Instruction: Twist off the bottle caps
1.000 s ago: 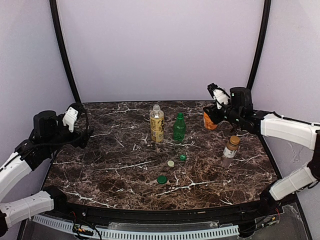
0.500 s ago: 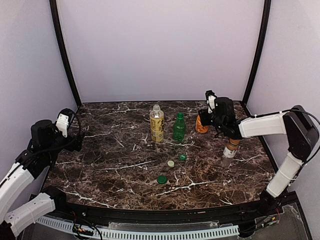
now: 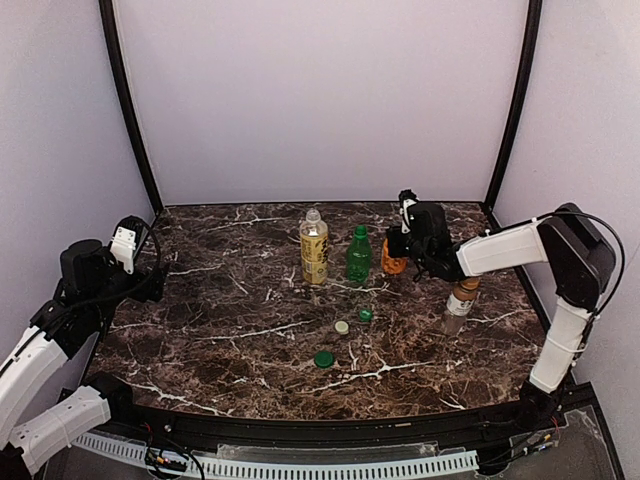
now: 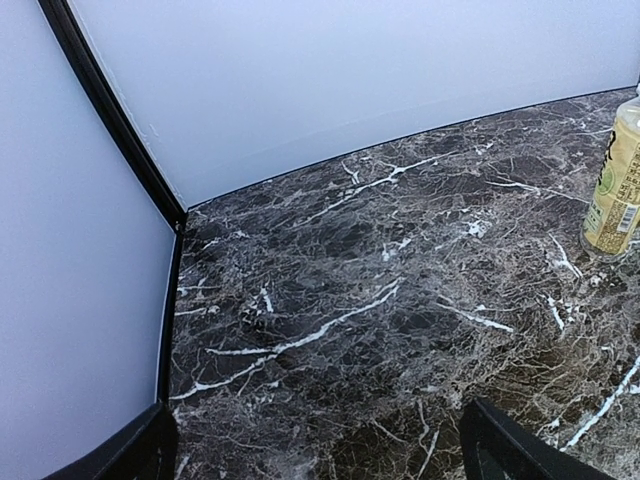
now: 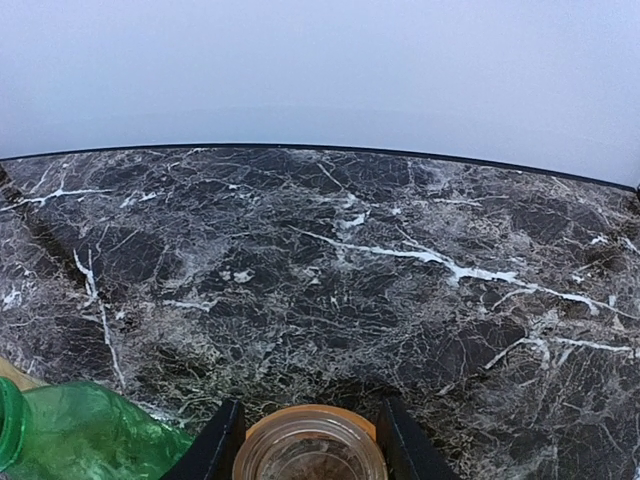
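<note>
The right gripper lowers the squat orange bottle slightly onto the marble tabletop [image 3: 393, 277] beside the green bottle next and releases it, because the orange bottle's opening is already capless.
The tall clear bottle with a yellow label [image 3: 314, 248] and the all-green bottle [image 3: 358, 256] stand upright at the back middle. My right gripper [image 3: 398, 248] is shut on the squat orange bottle [image 3: 393, 262], held upright just right of the green bottle. In the right wrist view my gripper [image 5: 310, 440] grips the orange bottle's open, capless mouth [image 5: 310, 455], with the green bottle [image 5: 85, 435] at lower left. The slim clear bottle [image 3: 459, 305] stands at the right with a brown cap [image 3: 467, 282] on. My left gripper [image 3: 152, 282] is open and empty at the far left; its view shows the tall clear bottle [image 4: 615, 185].
Three loose caps lie on the marble table [image 3: 230, 330] in front of the bottles: a large green one [image 3: 324, 359], a pale one [image 3: 342, 327] and a small green one [image 3: 366, 315]. Walls with black corner posts [image 3: 128, 110] close the back and sides.
My right gripper has carried the orange bottle a little leftward, closer to the green bottle. My left arm drew back a little, then stayed still.
</note>
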Controlling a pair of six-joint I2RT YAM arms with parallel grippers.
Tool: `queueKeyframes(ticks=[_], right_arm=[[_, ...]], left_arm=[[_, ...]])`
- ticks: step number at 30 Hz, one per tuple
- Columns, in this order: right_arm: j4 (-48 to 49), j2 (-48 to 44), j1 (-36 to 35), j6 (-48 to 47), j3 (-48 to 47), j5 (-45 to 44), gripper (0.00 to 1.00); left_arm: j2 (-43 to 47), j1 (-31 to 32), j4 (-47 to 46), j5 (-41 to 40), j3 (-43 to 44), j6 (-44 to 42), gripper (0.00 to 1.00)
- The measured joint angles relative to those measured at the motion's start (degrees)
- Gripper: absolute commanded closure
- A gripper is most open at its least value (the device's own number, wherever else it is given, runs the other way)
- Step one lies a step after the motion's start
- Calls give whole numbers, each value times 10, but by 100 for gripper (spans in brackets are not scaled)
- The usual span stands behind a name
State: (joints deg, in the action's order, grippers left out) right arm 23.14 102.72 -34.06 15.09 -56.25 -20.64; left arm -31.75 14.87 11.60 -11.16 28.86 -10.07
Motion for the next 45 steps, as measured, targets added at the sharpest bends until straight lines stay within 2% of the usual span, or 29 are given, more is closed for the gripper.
queueKeyframes(ticks=[11, 12, 16, 17, 19, 24, 27, 33, 36, 39, 45], right_arm=[[50, 29, -5, -37, 14, 0, 100], [59, 29, -6, -40, 20, 0, 96], [78, 29, -7, -43, 34, 0, 55], [81, 29, -7, -43, 36, 0, 48], [86, 29, -7, -43, 38, 1, 39], [89, 27, -8, -51, 40, 11, 23], [87, 19, -8, -56, 40, 10, 3], [52, -31, -8, -71, 32, 2, 1], [-10, -67, -8, -73, -1, 5, 2], [-121, -96, -8, -69, -78, 13, 1], [-435, -144, -3, -15, -269, 22, 3]], left_arm=[[0, -2, -9, 9, 0, 0, 1], [0, -2, -9, 10, 0, 0, 1], [0, -2, -9, 12, 0, 0, 1], [0, -2, -9, 12, 0, 0, 1], [-1, -2, -9, 13, 0, 0, 1], [-1, -2, -13, 22, 0, 0, 1], [-1, -2, -13, 26, 0, 3, 1], [-1, -3, -13, 16, 0, 14, 1], [0, -5, -13, 13, 0, 22, 1], [5, -8, -12, 14, -1, 32, 1], [31, -17, -12, 18, -30, 53, 1]])
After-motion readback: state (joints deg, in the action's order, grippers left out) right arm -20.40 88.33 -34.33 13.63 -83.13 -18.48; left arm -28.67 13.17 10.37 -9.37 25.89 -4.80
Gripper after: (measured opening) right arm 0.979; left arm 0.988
